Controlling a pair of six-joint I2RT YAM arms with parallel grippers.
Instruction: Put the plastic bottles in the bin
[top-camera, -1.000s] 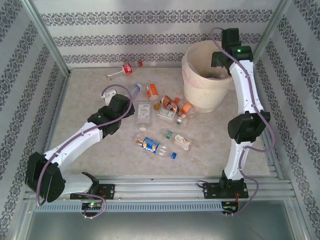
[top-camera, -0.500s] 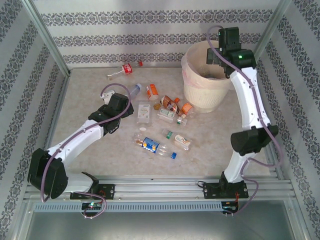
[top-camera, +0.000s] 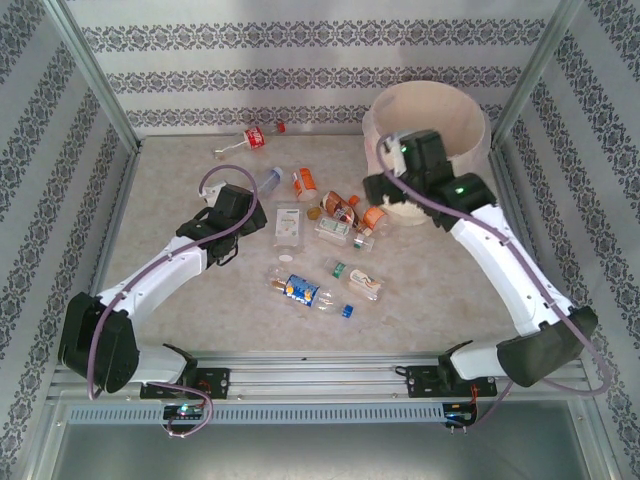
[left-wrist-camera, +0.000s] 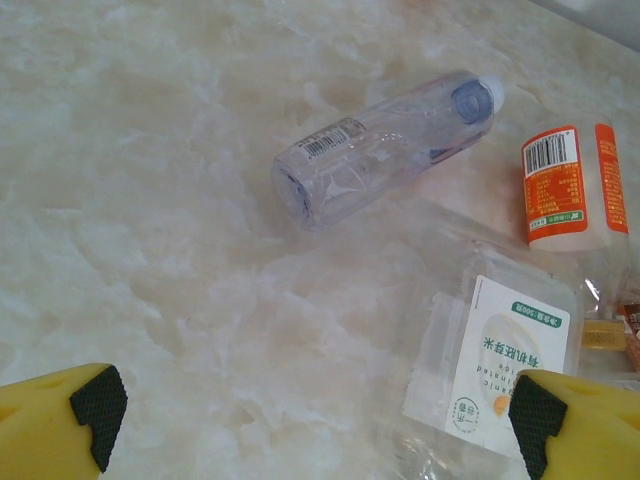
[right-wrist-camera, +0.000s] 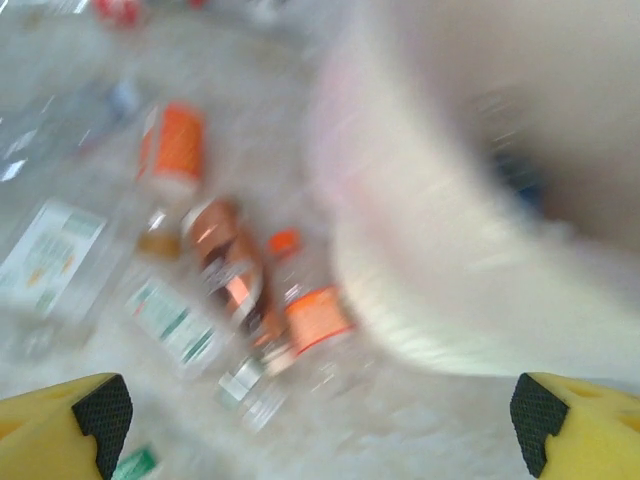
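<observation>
I will next move my right gripper back from the bin (top-camera: 470, 120) and down onto the body of the clear bottle (top-camera: 363, 283), because that is below my gripper and nearer my base.
Several plastic bottles lie on the table left of the bin (top-camera: 470, 120), a cream bucket at the back right. My left gripper (top-camera: 258, 218) is open, low over the table beside a flat white-label bottle (top-camera: 288, 223). In the left wrist view that bottle (left-wrist-camera: 510, 360) lies by the right fingertip (left-wrist-camera: 535, 420); a clear blue-capped bottle (left-wrist-camera: 385, 145) lies ahead, and nothing is between the fingers of the left gripper (left-wrist-camera: 310, 410). My right gripper (top-camera: 380, 190) hangs open and empty in front of the bin, above an orange-label bottle (right-wrist-camera: 315, 320). The right wrist view is motion-blurred.
A red-label bottle (top-camera: 250, 138) lies by the back wall. A blue-label bottle (top-camera: 300, 290) and a clear one (top-camera: 358, 280) lie nearer the front, the blue-label one with a blue cap (top-camera: 347, 311) on. Patterned walls and metal posts enclose the table.
My right arm swung from over the bin's mouth left and nearer, to the bin's front, above the bottle cluster. The left gripper crept slightly away from the white-label bottle.
</observation>
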